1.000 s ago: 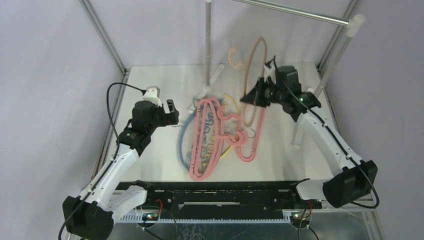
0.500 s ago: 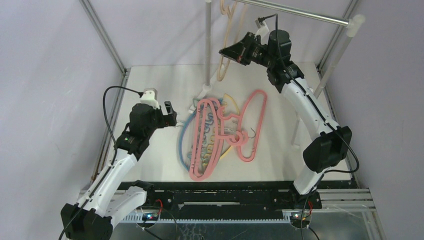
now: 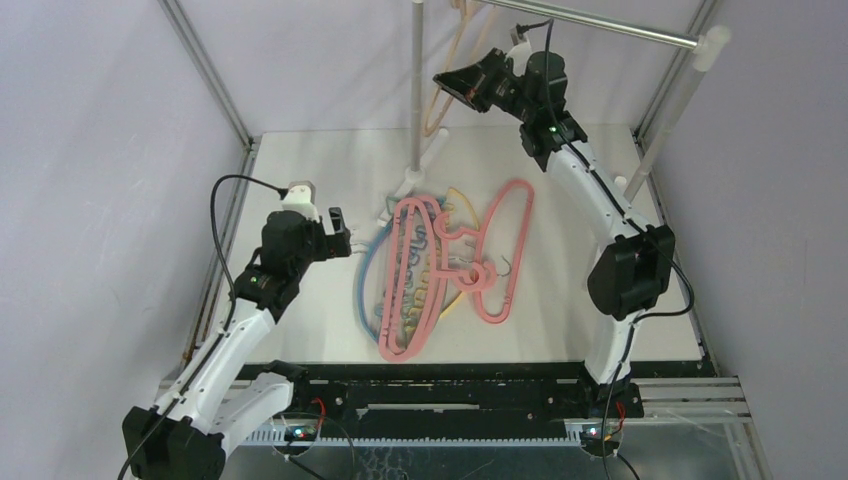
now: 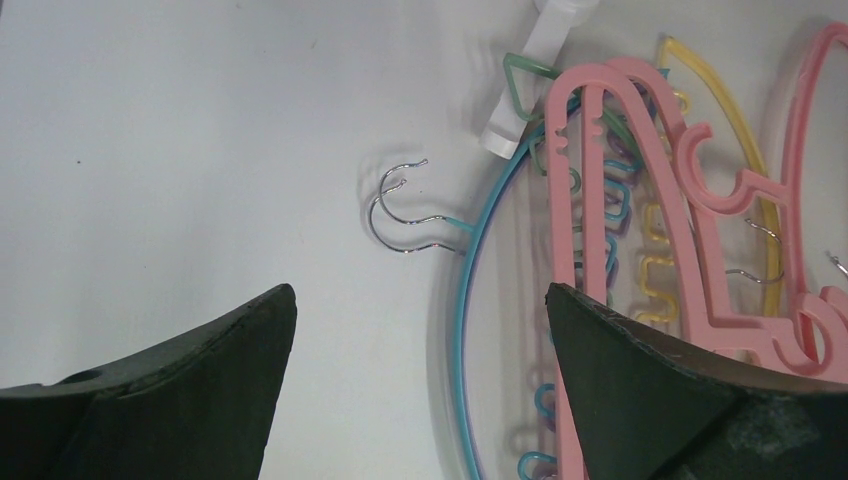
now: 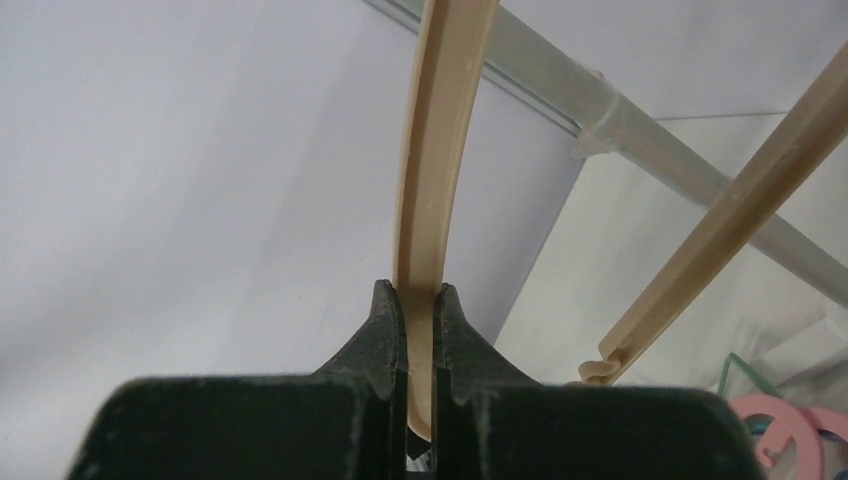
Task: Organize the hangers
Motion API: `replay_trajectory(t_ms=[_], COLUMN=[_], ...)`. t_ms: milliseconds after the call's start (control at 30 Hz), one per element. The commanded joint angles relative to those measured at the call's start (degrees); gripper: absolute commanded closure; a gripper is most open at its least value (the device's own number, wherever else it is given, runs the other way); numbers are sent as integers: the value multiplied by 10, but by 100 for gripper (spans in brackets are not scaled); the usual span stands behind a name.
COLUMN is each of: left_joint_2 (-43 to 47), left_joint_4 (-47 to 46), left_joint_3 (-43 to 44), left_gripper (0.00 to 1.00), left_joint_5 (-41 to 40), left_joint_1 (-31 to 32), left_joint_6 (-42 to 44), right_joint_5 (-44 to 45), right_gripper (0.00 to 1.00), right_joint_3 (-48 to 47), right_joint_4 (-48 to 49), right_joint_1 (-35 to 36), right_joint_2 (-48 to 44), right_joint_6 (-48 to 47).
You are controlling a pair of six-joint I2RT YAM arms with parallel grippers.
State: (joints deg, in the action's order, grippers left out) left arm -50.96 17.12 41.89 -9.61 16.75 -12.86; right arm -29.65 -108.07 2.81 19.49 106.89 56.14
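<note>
My left gripper crosses over next and lowers onto the topmost pink hanger's arm near its hook [image 3: 436, 297]. The arm lies below the gripper, to its right in the top view.
My right gripper [image 3: 445, 82] is raised near the grey rail [image 3: 600, 25] and is shut on the beige hanger [image 3: 438, 110]; in the right wrist view its jaws clamp the beige hanger's arm [image 5: 432, 150]. A pile of hangers lies on the table: several pink ones [image 3: 410, 280], with blue [image 3: 362, 280], yellow [image 3: 457, 197], green and purple ones under them. In the left wrist view the blue arc [image 4: 462, 300] and two metal hooks [image 4: 395, 205] lie between and ahead of my open left gripper [image 4: 420, 300]. My left gripper [image 3: 345, 232] hovers at the pile's left edge.
A white pole [image 3: 415, 85] with a white foot [image 3: 405, 185] stands behind the pile. A second pole [image 3: 665, 110] holds the rail at the right. Grey walls and frame struts [image 3: 205, 70] close in the back and sides.
My right arm has lifted the beige hanger from the table's back up to the rail and shifted it left. My left gripper has barely moved.
</note>
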Motion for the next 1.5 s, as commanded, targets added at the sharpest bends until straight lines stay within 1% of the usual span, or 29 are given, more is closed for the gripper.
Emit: replay_trajectory(t_ms=[0,100,200,233,300,400,467,500,600,700,800,900,967,1100,1167,1267,1367,1467], left_joint_2=[-6,-7,-9,-9,-13,-20,-26,-29,-34,-36,-34,-35,-41,-52,-59,-62,-50,-58], left_joint_4=[-15,-19,-19,-19,-21,-27,-31,-33,-42,-50,-62,-71,-71,-64,-50,-24,-34,-36], left_joint_3=[6,3,3,4,6,9,12,13,11,5,-6,-11,-9,-2,5,8,-11,-21], left_gripper=[1,1,1,0,0,0,1,1,1,1,0,1,1,1,1,0,0,1], left_joint_5=[-12,-12,-14,-15,-15,-8,-2,0,7,4,-3,12,21,40,48,25,10,-12], left_joint_1=[2,2,2,2,2,1,1,2,2,2,2,2,1,3,11,61,145,220], left_joint_6=[12,11,14,16,17,15,11,9,4,-3,-13,-15,-13,-8,-9,-13,-35,-81], right_joint_5=[22,23,28,28,36,75,82,83,92,146,194,233,245,249,242,226,225,226], right_gripper=[100,100,89,84,68,48,37,35,33,33,33,34,35,36,36,37,37,37], right_joint_3=[-18,12,38,44,54,63,82,93,141,198,246,291,327,396,407,422,436,448], right_joint_4=[11,4,-7,-10,-26,-85,-105,-114,-149,-202,-277,-362,-397,-412,-419,-416,-403,-392], right_joint_1=[-2,-3,-5,-5,-6,-5,-8,-10,-14,-12,-7,4,15,50,63,64,61,56], right_joint_2=[6,5,-7,-13,-28,-62,-87,-100,-155,-221,-262,-270,-266,-246,-229,-221,-234,-249], right_joint_6=[20,21,7,0,-20,-53,-71,-79,-109,-164,-240,-285,-299,-316,-319,-312,-307,-304])
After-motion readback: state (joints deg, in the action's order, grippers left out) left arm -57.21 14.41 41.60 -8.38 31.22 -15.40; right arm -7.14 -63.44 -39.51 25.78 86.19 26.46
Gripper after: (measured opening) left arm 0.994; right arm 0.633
